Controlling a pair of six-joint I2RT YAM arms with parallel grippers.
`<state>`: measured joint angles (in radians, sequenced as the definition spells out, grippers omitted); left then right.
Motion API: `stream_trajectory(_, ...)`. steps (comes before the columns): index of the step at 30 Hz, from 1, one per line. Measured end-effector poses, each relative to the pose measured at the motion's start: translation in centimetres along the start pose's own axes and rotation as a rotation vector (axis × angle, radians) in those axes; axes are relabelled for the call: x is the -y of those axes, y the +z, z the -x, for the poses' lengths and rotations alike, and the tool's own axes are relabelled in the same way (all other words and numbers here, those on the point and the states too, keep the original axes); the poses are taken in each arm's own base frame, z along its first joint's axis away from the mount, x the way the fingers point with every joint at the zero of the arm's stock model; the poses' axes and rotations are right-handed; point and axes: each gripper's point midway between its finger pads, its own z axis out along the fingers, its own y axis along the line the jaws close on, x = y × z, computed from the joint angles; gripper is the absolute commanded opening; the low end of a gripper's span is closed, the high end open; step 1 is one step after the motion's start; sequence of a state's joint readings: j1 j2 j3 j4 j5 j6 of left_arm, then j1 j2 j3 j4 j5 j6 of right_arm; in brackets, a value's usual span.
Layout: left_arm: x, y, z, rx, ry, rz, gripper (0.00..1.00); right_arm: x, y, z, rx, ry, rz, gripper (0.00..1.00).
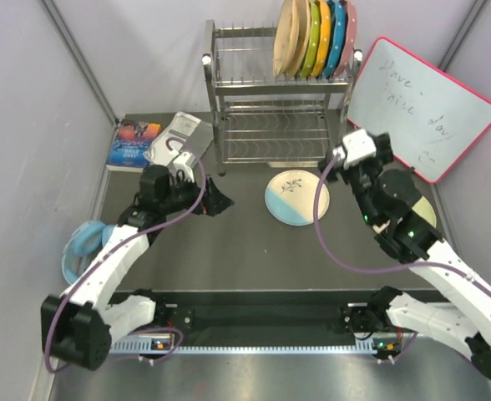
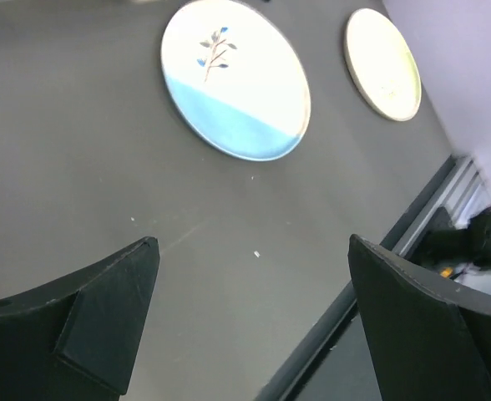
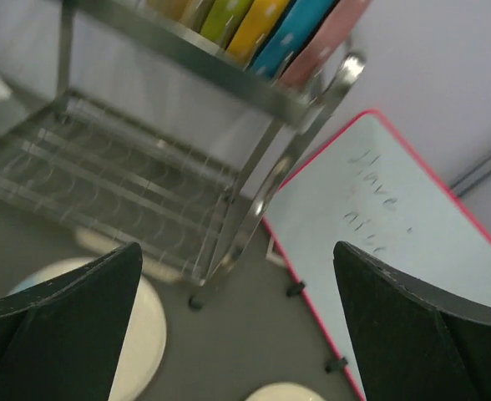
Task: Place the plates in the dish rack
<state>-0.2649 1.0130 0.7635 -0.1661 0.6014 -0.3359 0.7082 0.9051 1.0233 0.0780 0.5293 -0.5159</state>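
The plate is lying flat below my right gripper, which will next come down and back and turn its open fingers onto the half-blue plate's cream rim [image 1: 326,200] [image 3: 159,334].
The dish rack [image 1: 270,100] stands at the back centre. Two cream plates [image 1: 291,38] stand in its top tier, left of green, yellow, blue and pink plates. The half-blue plate [image 1: 296,198] lies flat on the table before the rack and shows in the left wrist view [image 2: 233,79]. The pale plate [image 1: 427,214] lies at the right, partly hidden by my right arm, and shows in the left wrist view [image 2: 383,63]. My left gripper [image 1: 218,202] is open and empty, left of the half-blue plate. My right gripper [image 1: 333,167] is open and empty, raised beside the rack's right leg [image 3: 254,192].
A pink-framed whiteboard [image 1: 421,109] leans on the right wall behind my right gripper. A book [image 1: 134,144] and a grey packet [image 1: 179,138] lie at the back left. A pair of light blue headphones [image 1: 83,246] lies at the left edge.
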Motion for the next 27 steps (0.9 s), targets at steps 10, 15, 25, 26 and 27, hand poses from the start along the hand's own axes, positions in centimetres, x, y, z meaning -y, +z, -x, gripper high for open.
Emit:
stream_trajectory(10, -3.8, 10.7, -4.8, -0.234, -0.3, 0.131, 0.99, -5.0, -3.9, -13.3, -0.348, 0.007, 0.299, 1.0)
stream_trajectory(15, -2.6, 15.2, -7.3, -0.31, -0.308, 0.154, 0.97, -4.4, -3.1, -20.9, -0.596, 0.121, 0.355, 1.0)
stream_trajectory(25, -3.8, 17.5, -9.4, -0.324, -0.377, 0.217, 0.95, -9.0, -3.1, -29.1, -0.861, 0.474, 0.564, 0.91)
stream_trajectory(26, -4.0, 17.7, -9.5, -0.323, -0.381, 0.219, 0.95, -9.5, -2.9, -29.4, -0.87, 0.501, 0.578, 0.91)
stream_trajectory(27, -4.1, 17.9, -9.7, -0.323, -0.385, 0.221, 0.95, -10.0, -2.5, -29.9, -0.879, 0.536, 0.589, 0.91)
